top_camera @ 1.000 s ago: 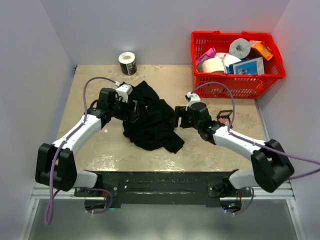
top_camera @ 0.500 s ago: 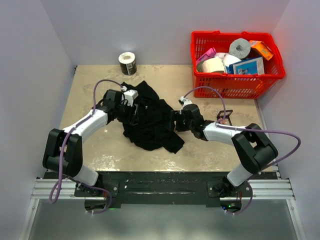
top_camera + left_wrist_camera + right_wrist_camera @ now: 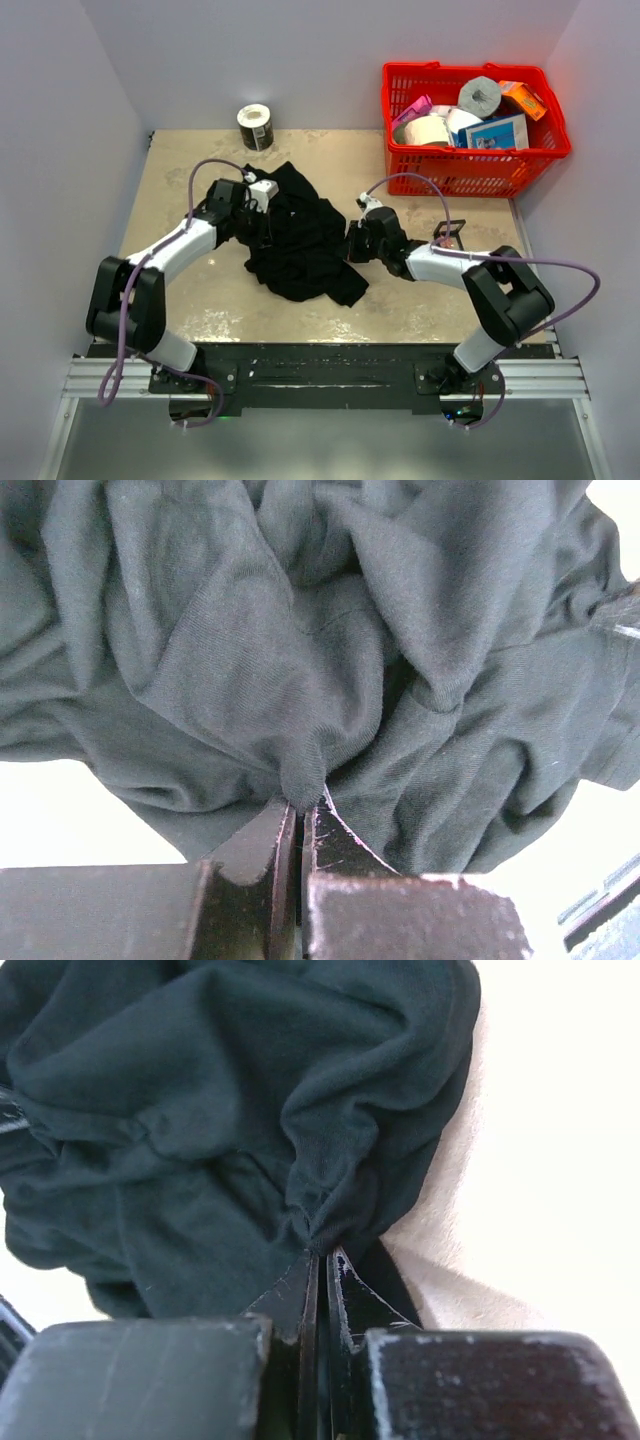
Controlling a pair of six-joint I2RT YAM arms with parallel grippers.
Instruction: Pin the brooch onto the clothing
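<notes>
The fold goes up and away from my right gripper in my left gripper next, then will be released high above the tabletop, since the clothing lies crumpled.
The clothing [image 3: 300, 245] is a black garment lying crumpled in the middle of the table, its print hidden in the folds. My left gripper [image 3: 262, 226] is at its left edge, shut on a pinched fold. In the left wrist view the gripper [image 3: 303, 805] nips a ridge of the clothing [image 3: 300, 650]. My right gripper [image 3: 350, 243] is at the right edge, also shut on fabric. The right wrist view shows that gripper [image 3: 322, 1255] squeezing a bunched fold of the clothing [image 3: 220, 1110]. The brooch is out of view.
A red basket [image 3: 480, 172] full of rolls and boxes stands at the back right. A roll of tape [image 3: 255, 126] sits at the back, left of centre. A small black frame-like object [image 3: 450, 232] lies beside the right arm. White walls close in both sides.
Both grippers went from open to shut on the clothing's edges. The right arm swung in toward the shirt and folded lower; the left arm also drew in.
</notes>
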